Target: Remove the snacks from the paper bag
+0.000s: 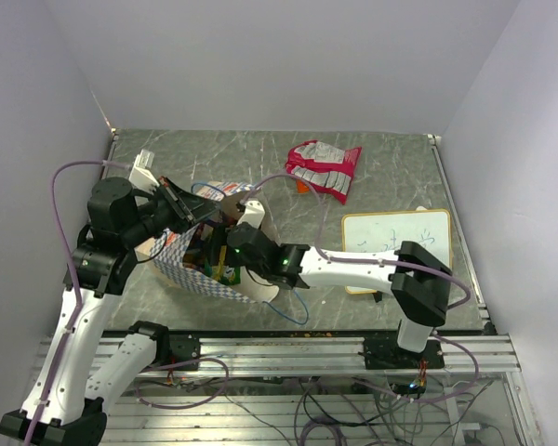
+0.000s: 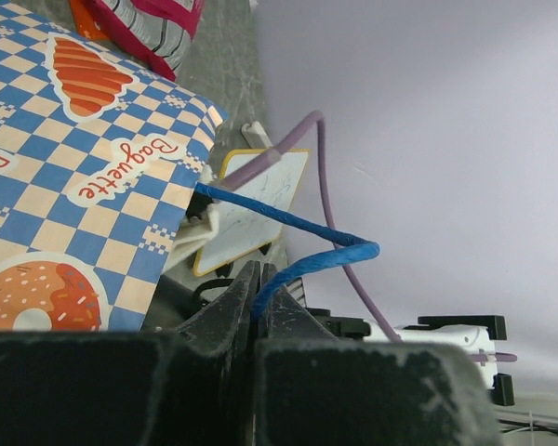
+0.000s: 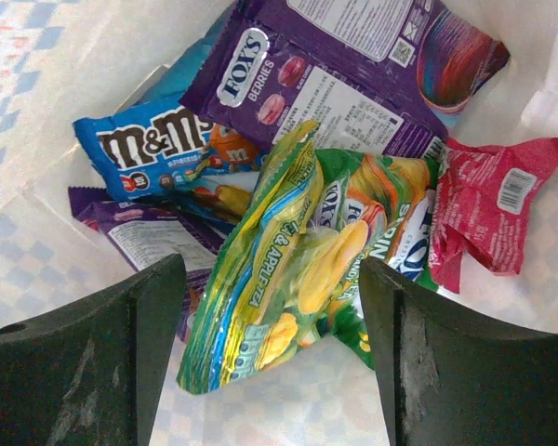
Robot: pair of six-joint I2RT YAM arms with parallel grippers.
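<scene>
My right gripper lowers deeper into the bag next and closes on the green-yellow packet's raised fold (image 1: 221,263) (image 3: 258,283), since that fold stands below it, between its spread fingers.
The paper bag (image 1: 181,265) stands open at the table's front left, its blue-and-white checkered side (image 2: 84,177) close in the left wrist view. My left gripper (image 2: 257,279) is shut on the bag's blue string handle (image 2: 298,223), holding it up. My right gripper (image 3: 272,344) reaches down inside the bag and is open. A green-yellow packet (image 3: 288,269) lies between its fingers without touching them. Around it are a purple packet (image 3: 335,74), a blue one (image 3: 158,144) and a red one (image 3: 488,204). One red-and-white packet (image 1: 324,169) lies on the table outside the bag.
A white framed writing board (image 1: 395,243) lies at the right, under the right arm. A second blue handle loop (image 1: 293,311) hangs near the table's front edge. Walls close in on the table at the back and both sides.
</scene>
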